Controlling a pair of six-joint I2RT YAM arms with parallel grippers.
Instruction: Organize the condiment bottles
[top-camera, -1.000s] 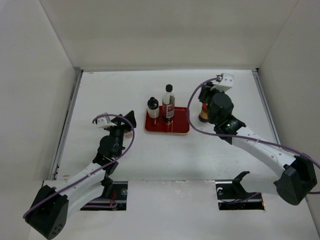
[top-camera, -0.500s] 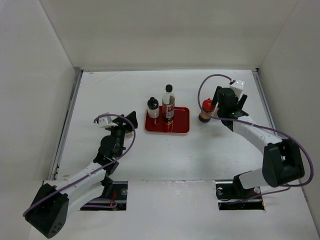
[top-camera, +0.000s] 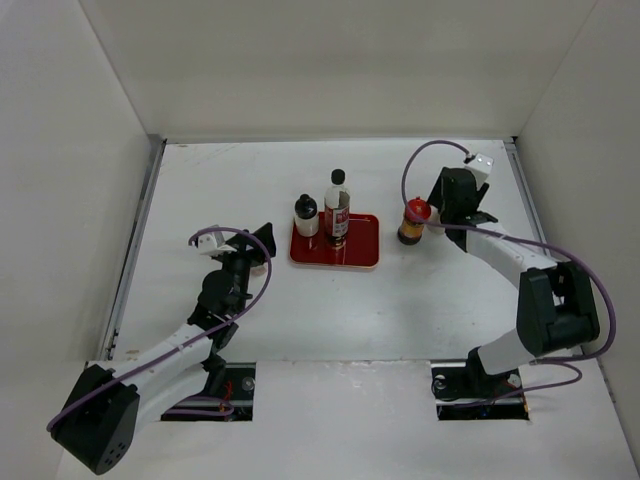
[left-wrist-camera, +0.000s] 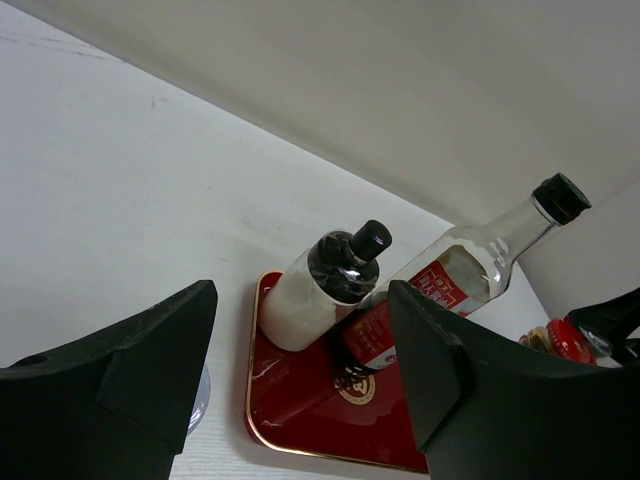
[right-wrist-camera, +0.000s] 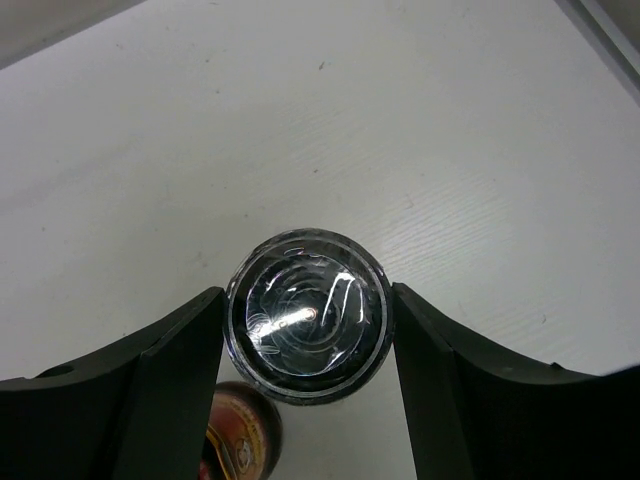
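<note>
I should next lift the shaker past the brown bottle with my right gripper, lower it at the tray's empty end, on the tray's right side in the top view, and release it.
A red tray carries the tall clear black-capped bottle and the small white black-capped bottle. My left gripper is open, held above the table just left of the tray, nothing between its fingers. The red-capped brown bottle stands right of the tray. My right gripper is just right of it, shut on the round grey-lidded shaker, both fingers against its rim. In the top view the gripper partly hides the shaker.
A pale rounded edge peeks out beside my left gripper's left finger; what it is cannot be told. White walls enclose the table on the left, back and right. The right arm's purple cable loops above the brown bottle.
The right arm swung from over the brown bottle to its right side. Its jaws opened wide, then closed on the shaker. The left arm stayed put.
</note>
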